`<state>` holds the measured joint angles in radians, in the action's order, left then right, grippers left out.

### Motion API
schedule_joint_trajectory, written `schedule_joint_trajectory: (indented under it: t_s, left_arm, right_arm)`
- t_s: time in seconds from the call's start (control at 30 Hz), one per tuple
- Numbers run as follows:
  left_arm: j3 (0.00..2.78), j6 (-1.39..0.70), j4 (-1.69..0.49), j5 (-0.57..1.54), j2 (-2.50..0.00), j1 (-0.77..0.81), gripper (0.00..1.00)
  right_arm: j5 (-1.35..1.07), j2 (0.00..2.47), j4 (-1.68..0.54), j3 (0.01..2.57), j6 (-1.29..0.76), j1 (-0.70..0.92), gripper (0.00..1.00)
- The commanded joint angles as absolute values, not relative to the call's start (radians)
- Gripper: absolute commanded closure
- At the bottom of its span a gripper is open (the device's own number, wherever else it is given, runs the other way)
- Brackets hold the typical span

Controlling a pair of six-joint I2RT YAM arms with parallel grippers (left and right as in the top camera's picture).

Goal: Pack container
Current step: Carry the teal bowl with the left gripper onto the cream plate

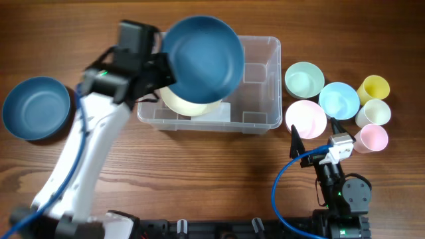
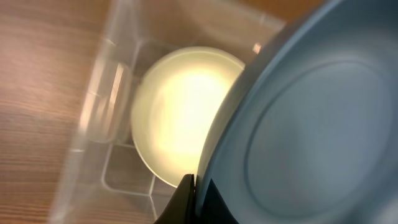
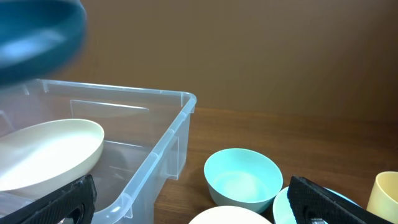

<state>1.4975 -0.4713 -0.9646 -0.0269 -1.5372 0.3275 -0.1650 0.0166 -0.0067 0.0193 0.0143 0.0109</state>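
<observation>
My left gripper is holding the dark blue bowl and needs to lower it into the container (image 1: 255, 79) onto the cream bowl (image 1: 189, 106), then let go of the blue bowl's rim, because that cream bowl is empty below.
The clear plastic container (image 1: 255, 79) stands at the table's middle back, with a cream bowl (image 1: 189, 106) lying inside it. My left gripper (image 1: 159, 73) is shut on the rim of a dark blue bowl (image 1: 202, 56) and holds it above the container, over the cream bowl. In the left wrist view the fingers (image 2: 194, 199) pinch the blue bowl's edge (image 2: 311, 124) above the cream bowl (image 2: 180, 118). My right gripper (image 1: 313, 136) is open and empty, near the small bowls right of the container (image 3: 155, 168).
A second dark blue bowl (image 1: 36, 107) lies at the far left. Right of the container are a mint bowl (image 1: 304, 78), a pink bowl (image 1: 305, 118), a light blue bowl (image 1: 339, 99), and yellow (image 1: 373, 86), cream (image 1: 373, 113) and pink (image 1: 370, 138) cups.
</observation>
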Motion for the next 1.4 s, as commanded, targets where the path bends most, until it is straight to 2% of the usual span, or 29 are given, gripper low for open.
schedule_joint_trajectory:
  t_s: [0.0, 0.2, 0.6, 0.63, 0.73, 0.83, 0.93, 1.13, 1.23, 1.37]
  left_arm:
    - [1.504, -0.492, -0.962, -0.167, -1.646, 0.368, 0.96]
    - [1.504, -0.567, -0.957, -0.196, -1.744, 0.345, 0.96]
    - [1.504, -0.556, -0.934, -0.176, -1.841, 0.323, 0.96]
    - [1.505, -0.554, -0.927, -0.169, -1.835, 0.323, 0.93]
    - [1.526, -0.554, -0.933, -0.165, -1.802, 0.323, 0.63]
    - [1.562, -0.522, -0.945, -0.166, -1.746, 0.322, 0.52]
    - [1.596, -0.501, -0.961, -0.168, -1.657, 0.322, 0.47]
    - [1.61, -0.507, -1.002, -0.23, -1.473, 0.283, 0.5]
    - [1.61, -0.541, -1.053, -0.298, -1.392, 0.21, 0.53]
    - [1.61, -0.544, -1.133, -0.301, -1.336, 0.041, 0.5]
  right_arm:
    - [-0.181, 0.017, -0.004, 0.014, 0.026, 0.015, 0.0]
    - [-0.181, 0.017, -0.004, 0.014, 0.026, 0.015, 0.0]
    - [-0.181, 0.017, -0.004, 0.014, 0.026, 0.015, 0.0]
    - [-0.181, 0.017, -0.004, 0.014, 0.026, 0.015, 0.0]
    - [-0.181, 0.017, -0.004, 0.014, 0.026, 0.015, 0.0]
    - [-0.181, 0.017, -0.004, 0.014, 0.026, 0.015, 0.0]
    - [-0.181, 0.017, -0.004, 0.014, 0.026, 0.015, 0.0]
    - [-0.181, 0.017, -0.004, 0.014, 0.026, 0.015, 0.0]
    - [-0.181, 0.017, -0.004, 0.014, 0.026, 0.015, 0.0]
    - [-0.181, 0.017, -0.004, 0.014, 0.026, 0.015, 0.0]
